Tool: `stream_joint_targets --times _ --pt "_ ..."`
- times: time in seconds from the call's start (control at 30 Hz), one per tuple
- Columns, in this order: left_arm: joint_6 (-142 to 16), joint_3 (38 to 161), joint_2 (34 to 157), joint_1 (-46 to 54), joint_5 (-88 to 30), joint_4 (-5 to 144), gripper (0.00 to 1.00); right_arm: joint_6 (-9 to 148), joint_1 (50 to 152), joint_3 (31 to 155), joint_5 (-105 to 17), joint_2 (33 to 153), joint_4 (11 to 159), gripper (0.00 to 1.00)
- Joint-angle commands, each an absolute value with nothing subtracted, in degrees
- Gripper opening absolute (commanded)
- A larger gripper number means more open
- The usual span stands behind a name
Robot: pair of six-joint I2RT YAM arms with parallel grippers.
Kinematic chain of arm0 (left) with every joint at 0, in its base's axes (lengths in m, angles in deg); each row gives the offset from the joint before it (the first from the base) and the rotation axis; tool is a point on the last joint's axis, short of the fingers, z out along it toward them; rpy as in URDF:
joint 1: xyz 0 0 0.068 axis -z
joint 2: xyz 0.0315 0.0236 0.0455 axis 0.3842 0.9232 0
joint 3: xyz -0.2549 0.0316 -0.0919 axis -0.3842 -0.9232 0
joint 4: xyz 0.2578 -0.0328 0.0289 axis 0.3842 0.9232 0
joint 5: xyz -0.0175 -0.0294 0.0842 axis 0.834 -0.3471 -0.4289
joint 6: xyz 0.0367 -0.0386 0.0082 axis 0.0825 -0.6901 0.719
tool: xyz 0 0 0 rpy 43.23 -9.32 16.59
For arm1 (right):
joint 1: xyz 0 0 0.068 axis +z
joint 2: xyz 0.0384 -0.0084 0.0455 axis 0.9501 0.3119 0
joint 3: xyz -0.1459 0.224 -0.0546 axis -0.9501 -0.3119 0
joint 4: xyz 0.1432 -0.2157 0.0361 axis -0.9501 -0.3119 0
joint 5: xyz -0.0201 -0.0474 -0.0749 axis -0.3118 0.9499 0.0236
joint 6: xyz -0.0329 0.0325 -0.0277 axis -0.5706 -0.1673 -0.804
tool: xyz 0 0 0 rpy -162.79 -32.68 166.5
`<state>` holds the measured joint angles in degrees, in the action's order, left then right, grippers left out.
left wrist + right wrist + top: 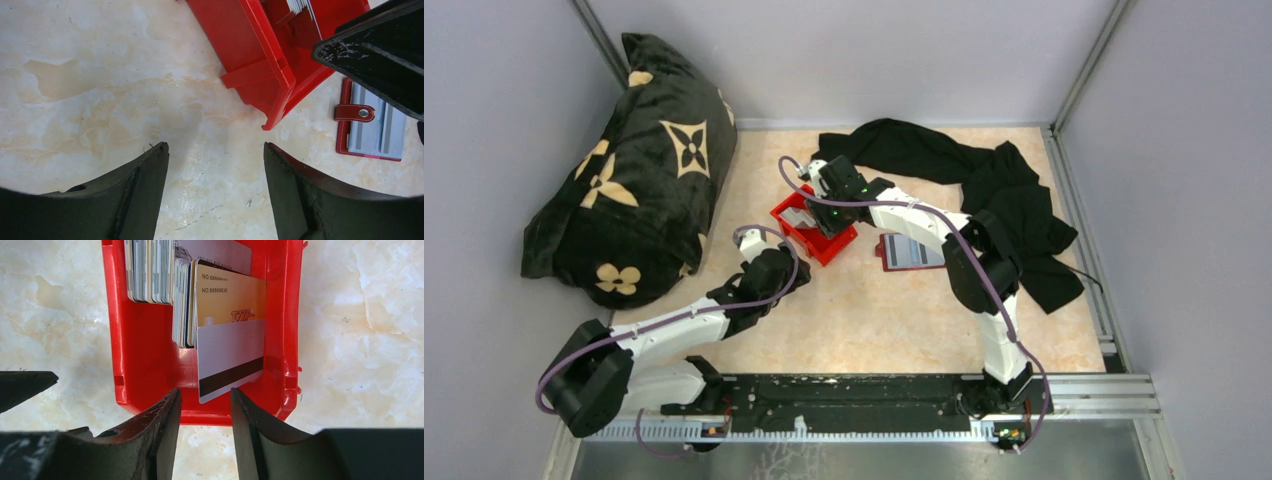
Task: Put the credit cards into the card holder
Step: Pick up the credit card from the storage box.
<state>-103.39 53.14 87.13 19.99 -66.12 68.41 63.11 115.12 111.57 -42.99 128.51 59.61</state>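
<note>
The striped card's near end sticks out past the gold card, so I need to lower my right gripper into the red bin (150, 360) and close on the striped card's free edge (200, 389).
The credit cards (150, 270) stand on edge in a bright red plastic bin (150, 360). A white card with a dark stripe (230, 357) leans in front of a gold card (230, 302). My right gripper (205, 400) is open and empty, with its jaws over the bin's near rim by the striped card; in the top view it (819, 212) is above the bin (796, 215). The card holder (911, 252) lies open on the table to the right of the bin, dark red with grey pockets and a snap tab (372, 125). My left gripper (215, 165) is open and empty over bare table, just short of the bin (250, 45).
A black patterned pillow (634, 170) lies at the back left. A black cloth (984, 185) is heaped at the back right, behind the right arm. Grey walls close in the table on three sides. A finger of the right gripper (380, 50) shows in the left wrist view.
</note>
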Motion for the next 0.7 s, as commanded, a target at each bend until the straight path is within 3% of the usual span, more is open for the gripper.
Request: stream_joint_targets --times 0.0,0.37,0.67 --pt "-103.4 53.1 87.2 19.5 -65.6 66.5 0.76 62.0 116.1 113.7 -40.6 129.4 60.8 0.41" --pt "-103.4 52.7 87.8 19.0 -65.1 65.4 0.76 59.3 117.6 116.6 -35.2 133.1 61.1 0.31" --pt "-103.1 52.5 87.4 18.6 -64.9 65.4 0.76 57.8 118.6 117.6 -27.9 133.8 61.0 0.07"
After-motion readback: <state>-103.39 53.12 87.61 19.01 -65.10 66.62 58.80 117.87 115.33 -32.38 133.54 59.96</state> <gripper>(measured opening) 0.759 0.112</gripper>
